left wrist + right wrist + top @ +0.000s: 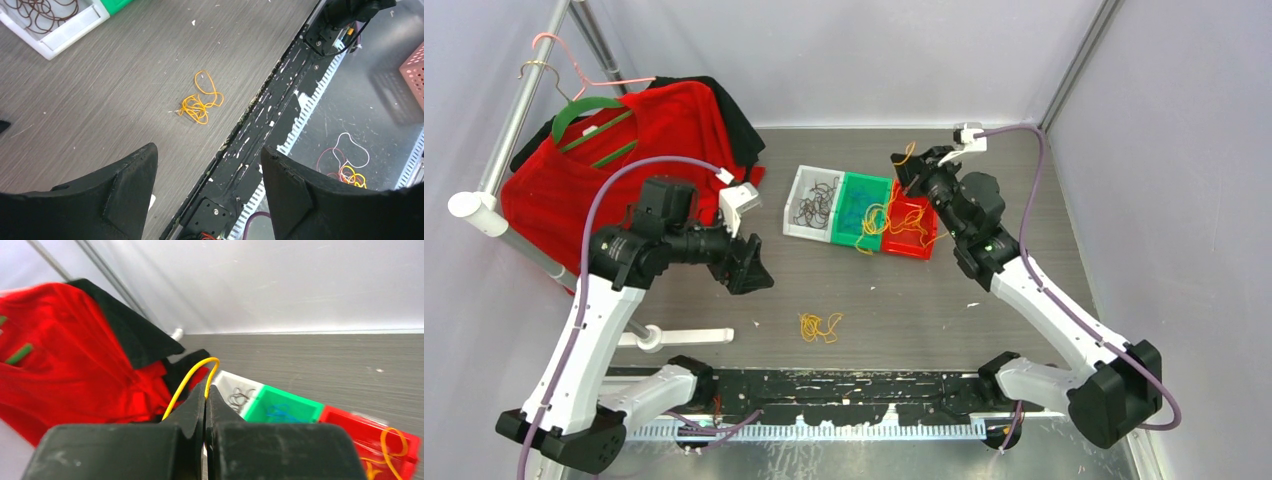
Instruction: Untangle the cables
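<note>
My right gripper shifts away from the green bin (860, 186) next, then tilts down and lowers over the red bin (914, 232), since yellow-orange cable drapes across both.
My right gripper (905, 166) is shut on a thin yellow-orange cable (192, 376), held up above the bins; a loop of it arches over the fingertips (200, 390). More yellow-orange cables (876, 222) drape over the green bin (860, 186) and the red bin (914, 232). Blue cables (280, 413) lie in the green bin and dark brown cables (816, 203) in the white bin (801, 187). A small yellow-orange tangle (820, 326) lies loose on the table, also in the left wrist view (200, 102). My left gripper (750, 268) is open and empty, above the table and left of that tangle.
A red garment (624, 150) on a green hanger and a black garment lie at the back left, by a white-capped metal rail (472, 210). A white T-shaped piece (679, 338) lies near the front. A black rail (864, 385) runs along the near edge.
</note>
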